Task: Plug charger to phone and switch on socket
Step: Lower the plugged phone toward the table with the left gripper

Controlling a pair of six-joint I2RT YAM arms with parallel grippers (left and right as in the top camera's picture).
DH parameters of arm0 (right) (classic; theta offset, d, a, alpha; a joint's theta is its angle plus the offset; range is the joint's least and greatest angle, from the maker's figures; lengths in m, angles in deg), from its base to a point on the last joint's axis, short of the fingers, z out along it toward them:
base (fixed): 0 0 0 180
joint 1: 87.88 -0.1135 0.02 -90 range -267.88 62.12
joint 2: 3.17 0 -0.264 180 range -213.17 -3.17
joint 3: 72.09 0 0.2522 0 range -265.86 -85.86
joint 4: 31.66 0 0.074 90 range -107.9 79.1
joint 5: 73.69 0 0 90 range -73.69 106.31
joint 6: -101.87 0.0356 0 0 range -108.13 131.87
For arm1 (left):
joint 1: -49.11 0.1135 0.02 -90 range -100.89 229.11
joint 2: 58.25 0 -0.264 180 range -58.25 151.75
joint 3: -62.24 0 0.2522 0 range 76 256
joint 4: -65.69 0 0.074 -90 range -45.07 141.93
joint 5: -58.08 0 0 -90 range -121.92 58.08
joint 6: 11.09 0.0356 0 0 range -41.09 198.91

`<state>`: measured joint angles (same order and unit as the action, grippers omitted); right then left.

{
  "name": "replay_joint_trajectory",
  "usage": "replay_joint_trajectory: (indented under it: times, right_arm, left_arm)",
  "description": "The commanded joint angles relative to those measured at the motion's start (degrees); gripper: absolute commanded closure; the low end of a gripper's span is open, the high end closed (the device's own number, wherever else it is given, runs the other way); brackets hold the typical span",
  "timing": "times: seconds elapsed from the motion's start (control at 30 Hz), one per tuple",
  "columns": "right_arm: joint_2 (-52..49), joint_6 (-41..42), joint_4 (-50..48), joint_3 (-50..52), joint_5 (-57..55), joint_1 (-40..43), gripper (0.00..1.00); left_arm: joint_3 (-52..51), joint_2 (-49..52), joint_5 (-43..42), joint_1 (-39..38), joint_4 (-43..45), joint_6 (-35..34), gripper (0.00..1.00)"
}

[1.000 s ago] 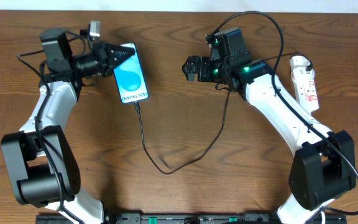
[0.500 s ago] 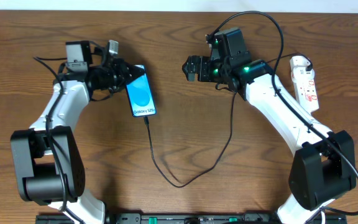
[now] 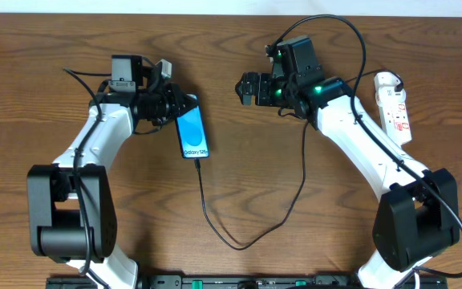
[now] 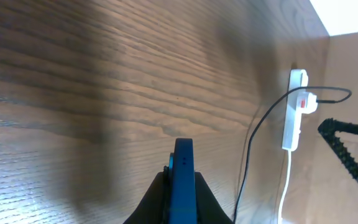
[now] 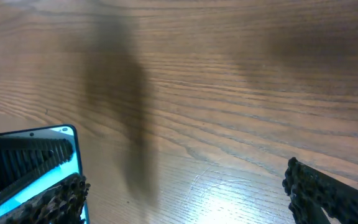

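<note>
I should next move my left gripper down and slightly back to let go of the phone (image 3: 193, 135) on the bare tabletop below, as the phone's lower end already has the charger cable.
My left gripper (image 3: 179, 110) is shut on the top end of the phone (image 3: 193, 135). Its blue-and-white screen faces up, left of the table's centre. In the left wrist view the phone (image 4: 183, 180) shows edge-on between my fingers (image 4: 183, 198). The black charger cable (image 3: 239, 243) runs from the phone's lower end, loops toward the front, then rises past my right arm toward the socket (image 3: 395, 103), a white power strip at the far right. The socket (image 4: 294, 112) and the cable (image 4: 252, 140) also show in the left wrist view. My right gripper (image 3: 247, 88) is open and empty, right of the phone (image 5: 70, 155).
The strip's white cord (image 4: 284, 186) trails off beside the black cable. The right arm's own black wire (image 3: 351, 32) arcs above it near the table's back edge. The cable loop lies across the middle front of the wooden table (image 3: 135, 217).
My left gripper has carried the phone to the right and toward the table's centre, and the cable loop has dragged along with it. The right arm has not moved.
</note>
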<state>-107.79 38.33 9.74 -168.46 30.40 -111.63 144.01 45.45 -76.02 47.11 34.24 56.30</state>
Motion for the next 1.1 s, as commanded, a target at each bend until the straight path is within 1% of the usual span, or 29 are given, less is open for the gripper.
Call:
replay_joint_trajectory:
  times: [0.0, 0.13, 0.27, 0.5, 0.63, 1.07]
  right_arm:
    - [0.13, -0.85, 0.28, -0.5, -0.46, 0.02, 0.01]
    - [0.13, -0.83, 0.46, -0.5, -0.44, 0.02, 0.01]
    - [0.13, -0.83, 0.48, -0.5, -0.44, 0.02, 0.01]
    - [0.13, -0.83, 0.48, -0.5, -0.42, 0.02, 0.01]
    - [0.13, -0.83, 0.5, -0.5, -0.42, 0.02, 0.01]
    - [0.13, -0.85, 0.46, -0.5, -0.46, -0.48, 0.01]
  left_arm:
    - [0.44, -0.94, 0.28, -0.46, -0.07, 1.2, 0.93]
    - [0.44, -0.92, 0.48, -0.46, -0.09, 1.46, 0.93]
    - [0.44, -0.92, 3.65, -0.5, -1.4, 1.46, 0.93]
    - [0.44, -0.83, 3.74, -0.61, -2.4, 1.66, 0.93]
    - [0.42, -0.7, 6.19, -0.61, -3.41, 2.03, 0.93]
    - [-2.32, 2.34, 6.45, -0.61, -2.56, 2.03, 0.93]
